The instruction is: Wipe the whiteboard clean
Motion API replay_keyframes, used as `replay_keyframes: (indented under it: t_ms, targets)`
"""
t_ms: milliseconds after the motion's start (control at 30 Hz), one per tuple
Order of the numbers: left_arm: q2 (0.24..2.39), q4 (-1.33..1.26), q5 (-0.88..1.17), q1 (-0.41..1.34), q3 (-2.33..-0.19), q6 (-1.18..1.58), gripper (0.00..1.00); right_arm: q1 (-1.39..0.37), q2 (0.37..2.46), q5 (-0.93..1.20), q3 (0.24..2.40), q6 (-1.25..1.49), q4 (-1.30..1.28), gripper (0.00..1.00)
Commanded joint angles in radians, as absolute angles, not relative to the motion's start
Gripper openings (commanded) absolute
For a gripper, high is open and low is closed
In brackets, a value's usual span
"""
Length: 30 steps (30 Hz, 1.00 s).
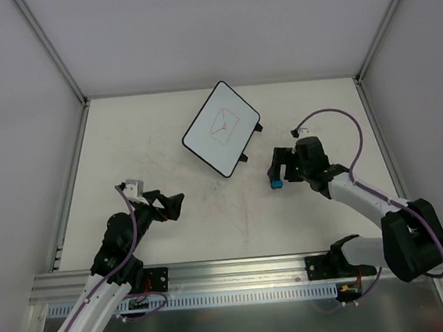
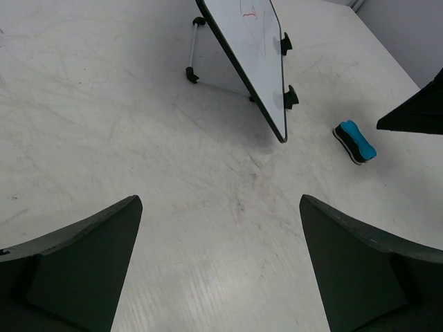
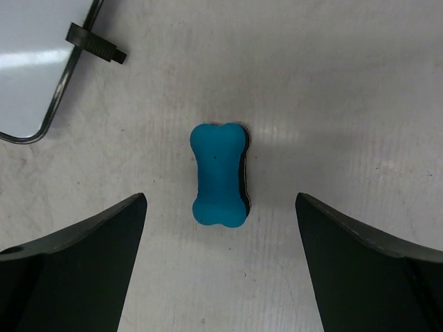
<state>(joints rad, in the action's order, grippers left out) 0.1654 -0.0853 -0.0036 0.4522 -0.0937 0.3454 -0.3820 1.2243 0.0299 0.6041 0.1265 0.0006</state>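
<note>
My right gripper lowers onto the eraser's narrow middle point(image 1: 276, 183) point(image 3: 220, 175) next and closes its fingers there, since the eraser's long sides already lie between them.
The whiteboard point(image 1: 222, 128) stands tilted on the table's far middle, with a red line drawing on its face. In the left wrist view the whiteboard point(image 2: 252, 48) shows nearly edge-on, two black tabs along its rim. A small blue bone-shaped eraser point(image 1: 274, 184) lies flat on the table to the board's right. My right gripper point(image 3: 220, 197) hovers open right over the eraser point(image 3: 218, 175), which sits just ahead of the fingertips, untouched. The board's corner point(image 3: 34, 69) shows at upper left there. My left gripper point(image 1: 175, 204) is open and empty, well short of the board, over bare table point(image 2: 220, 200).
A thin metal prop leg point(image 2: 192, 55) holds the board up from behind. The eraser point(image 2: 354, 142) and a dark tip of the right gripper point(image 2: 415, 114) appear at the right of the left wrist view. Faint smudges mark the table point(image 1: 233, 204). White walls enclose it.
</note>
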Motion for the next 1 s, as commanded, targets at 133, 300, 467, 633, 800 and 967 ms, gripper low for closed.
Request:
replay_keyframes:
  t_ms: [133, 300, 467, 633, 800, 967]
  targets:
    - [0.172, -0.118, 0.029, 0.457, -0.117, 0.314, 0.99, -0.472, 1.382, -0.101, 0.758, 0.051, -0.164, 0.86]
    - [0.173, -0.118, 0.032, 0.457, -0.118, 0.316, 0.99, -0.514, 1.437, -0.153, 0.802, 0.031, -0.198, 0.73]
    - [0.173, -0.118, 0.032, 0.459, -0.117, 0.316, 0.99, -0.534, 1.473, -0.179, 0.836, 0.028, -0.216, 0.71]
    - [0.179, -0.120, 0.032, 0.459, -0.118, 0.318, 0.99, -0.540, 1.514, -0.187, 0.864, 0.021, -0.230, 0.63]
    - [0.183, -0.120, 0.034, 0.457, -0.118, 0.318, 0.99, -0.545, 1.540, -0.201, 0.879, 0.023, -0.236, 0.55]
    - [0.184, -0.120, 0.034, 0.459, -0.118, 0.318, 0.99, -0.548, 1.545, -0.204, 0.885, 0.021, -0.239, 0.50]
